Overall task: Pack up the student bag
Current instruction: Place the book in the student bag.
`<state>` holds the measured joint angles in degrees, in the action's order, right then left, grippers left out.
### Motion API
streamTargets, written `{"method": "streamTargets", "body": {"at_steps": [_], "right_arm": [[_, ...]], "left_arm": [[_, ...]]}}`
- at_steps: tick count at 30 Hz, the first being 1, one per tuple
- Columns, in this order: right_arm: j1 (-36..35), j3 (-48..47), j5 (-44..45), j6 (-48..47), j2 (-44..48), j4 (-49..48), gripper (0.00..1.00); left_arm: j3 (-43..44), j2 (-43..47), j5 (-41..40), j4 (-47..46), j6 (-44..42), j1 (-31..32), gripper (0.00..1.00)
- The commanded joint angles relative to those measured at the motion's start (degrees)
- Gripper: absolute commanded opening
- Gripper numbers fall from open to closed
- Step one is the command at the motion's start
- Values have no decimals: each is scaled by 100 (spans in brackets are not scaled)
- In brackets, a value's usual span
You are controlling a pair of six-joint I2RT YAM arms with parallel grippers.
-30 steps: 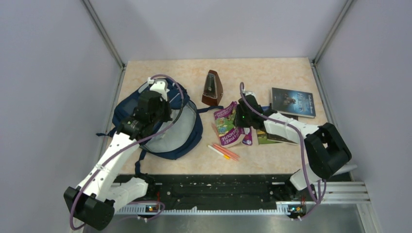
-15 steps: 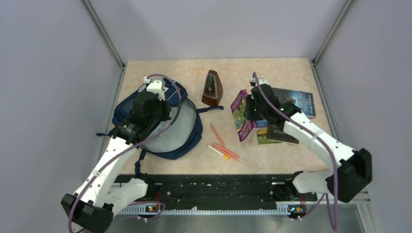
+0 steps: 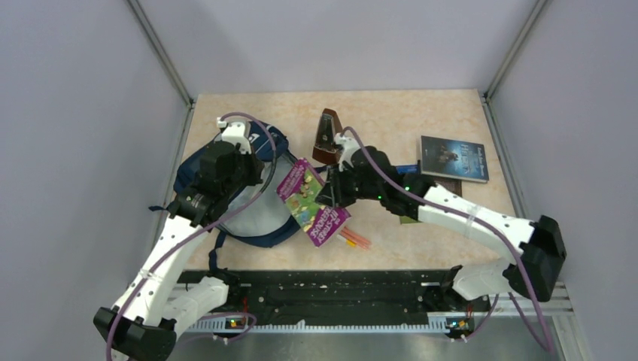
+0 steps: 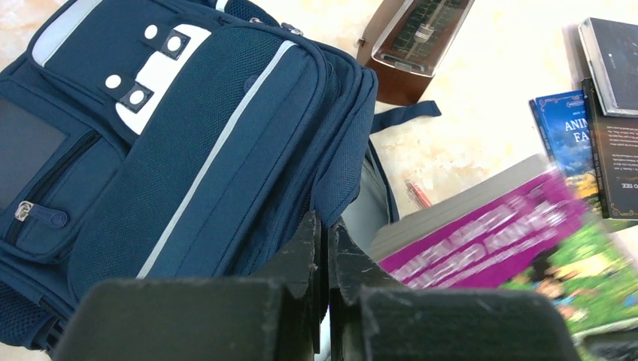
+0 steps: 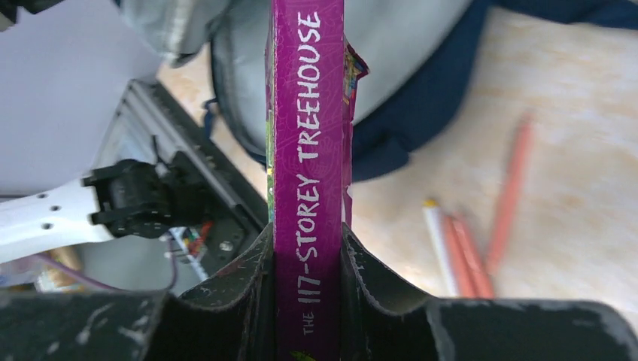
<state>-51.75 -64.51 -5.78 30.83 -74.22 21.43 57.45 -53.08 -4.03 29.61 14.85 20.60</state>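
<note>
My right gripper moves down and to its left in the top view to the bag's held-open mouth next, lowers the book inside and releases it.
The navy student bag lies at the left of the table with its mouth held open, showing pale grey lining. My left gripper is shut on the edge of the bag's flap; the left wrist view shows its tips pinching the navy fabric. My right gripper is shut on a purple book and holds it tilted in the air at the bag's open mouth. In the right wrist view the gripper clamps the book's spine, with the bag's lining beyond it.
A brown metronome stands behind the bag's right side. Several orange pencils lie on the table under the right arm. A dark book and other books lie at the right. The black rail runs along the near edge.
My right gripper lifted the purple book from the pile of books and carried it left to the bag's mouth. My left gripper kept hold of the flap and rose slightly.
</note>
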Motion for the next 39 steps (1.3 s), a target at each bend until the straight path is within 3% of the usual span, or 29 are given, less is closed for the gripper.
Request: {"method": "streamTargets", "body": {"at_steps": [1, 7, 16, 33, 39], "right_arm": [[-284, -19, -474, 692, -480, -1993, 0], [-293, 346, -725, 1288, -1137, -3303, 0], [-140, 117, 373, 1344, -2184, -2274, 0], [-144, -1841, -1332, 2104, -3495, -3863, 0], [-51, -2040, -1166, 2257, -4112, -4332, 0]], "left_arm": [[416, 178, 115, -671, 62, -44, 0], [527, 183, 165, -653, 114, -52, 0], [432, 468, 300, -802, -12, -52, 0], [267, 480, 806, -969, -170, -59, 0], [242, 481, 828, -1008, -193, -65, 0]]}}
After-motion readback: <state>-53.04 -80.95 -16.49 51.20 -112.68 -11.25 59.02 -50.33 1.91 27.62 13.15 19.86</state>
